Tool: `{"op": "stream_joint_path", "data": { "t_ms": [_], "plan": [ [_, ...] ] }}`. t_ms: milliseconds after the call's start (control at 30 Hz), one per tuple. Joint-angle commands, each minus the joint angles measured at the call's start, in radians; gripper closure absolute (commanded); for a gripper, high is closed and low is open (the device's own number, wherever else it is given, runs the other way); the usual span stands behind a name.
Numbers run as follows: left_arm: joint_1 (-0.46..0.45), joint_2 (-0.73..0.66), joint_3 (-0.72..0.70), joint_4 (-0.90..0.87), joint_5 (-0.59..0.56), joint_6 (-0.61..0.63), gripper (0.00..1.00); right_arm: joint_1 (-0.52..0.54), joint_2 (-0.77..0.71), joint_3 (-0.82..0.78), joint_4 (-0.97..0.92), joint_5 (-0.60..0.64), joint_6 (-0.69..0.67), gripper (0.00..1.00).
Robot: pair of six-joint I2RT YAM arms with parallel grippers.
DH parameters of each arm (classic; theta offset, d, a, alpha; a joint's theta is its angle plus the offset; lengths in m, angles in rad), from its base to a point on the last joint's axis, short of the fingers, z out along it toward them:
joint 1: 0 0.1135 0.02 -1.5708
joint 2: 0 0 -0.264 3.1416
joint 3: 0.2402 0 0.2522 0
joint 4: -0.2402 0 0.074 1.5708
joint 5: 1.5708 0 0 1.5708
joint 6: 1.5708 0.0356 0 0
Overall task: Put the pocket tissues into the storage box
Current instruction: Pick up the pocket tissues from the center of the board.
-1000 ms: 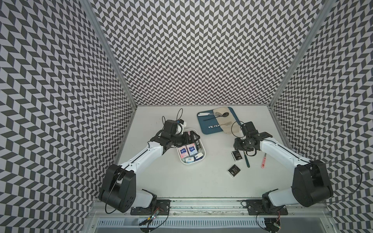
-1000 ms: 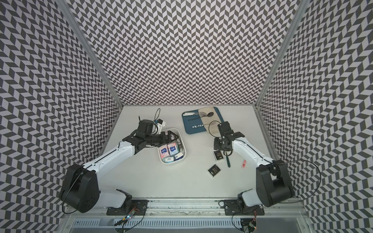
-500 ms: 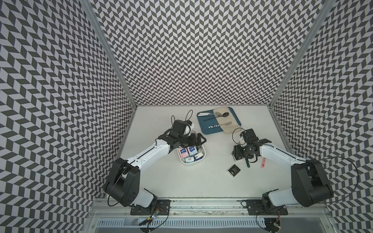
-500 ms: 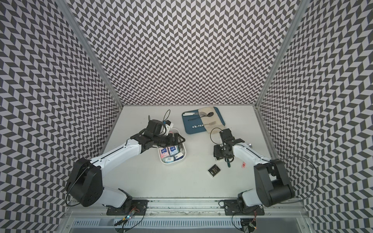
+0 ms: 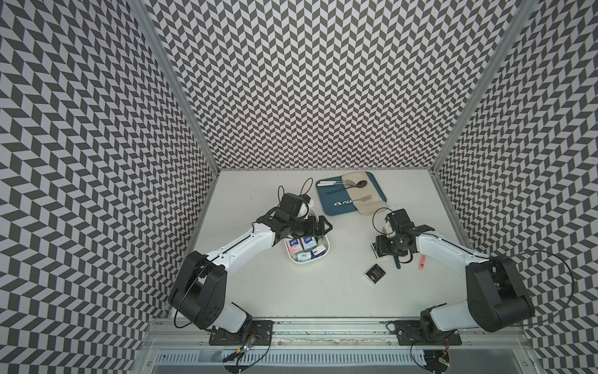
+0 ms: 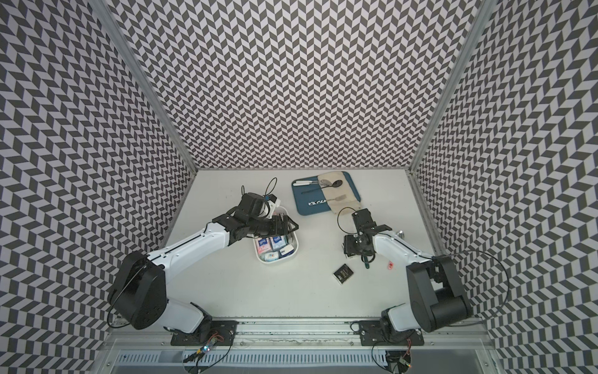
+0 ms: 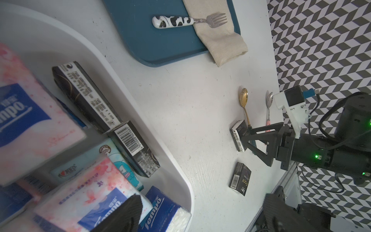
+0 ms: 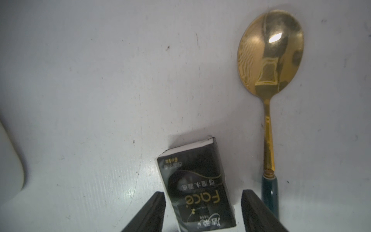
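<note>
The black packet is below, between the open fingers of my right gripper, so the gripper will next lower them along the long sides of the black packet point(image 5: 375, 250) point(image 8: 198, 189) and close, clear of the green handle.
The white storage box point(image 5: 326, 249) point(image 6: 296, 249) point(image 7: 174, 174) holds several pocket tissues point(image 5: 305, 247) point(image 7: 96, 190), pink-white, blue, teal and black. My left gripper point(image 5: 325, 226) point(image 6: 289, 225) point(image 7: 198, 213) hovers open over the box's far right end, holding nothing. To the right, my right gripper point(image 5: 377, 251) point(image 6: 347, 251) point(image 8: 203, 209) stands open and low over the table, straddling a black packet point(image 8: 192, 186) point(image 7: 239, 136) with a gap showing at each finger. A second black packet point(image 5: 374, 273) point(image 6: 343, 273) point(image 7: 240, 178) lies nearer the front.
A gold spoon point(image 8: 270, 52) point(image 7: 244, 98) with a green handle lies right beside the straddled packet. A pink-handled spoon point(image 5: 421, 261) point(image 7: 269, 104) lies further right. A blue tray point(image 5: 351, 194) with cutlery and a beige cloth sits at the back.
My left gripper has swung right across the far end of the box. My right gripper has come forward and down over the black packet, which it now covers in both top views.
</note>
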Motion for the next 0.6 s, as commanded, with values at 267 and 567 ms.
{"op": "stream_joint_path", "data": {
  "t_ms": [267,567],
  "plan": [
    [-0.006,-0.017,0.017,-0.019,-0.015,0.017,0.0,-0.003,0.097,-0.026,0.062,-0.014,-0.012,0.34],
    [-0.003,-0.026,0.012,-0.016,-0.009,0.016,0.0,-0.004,0.066,-0.01,0.069,-0.025,-0.01,0.69]
  ]
}}
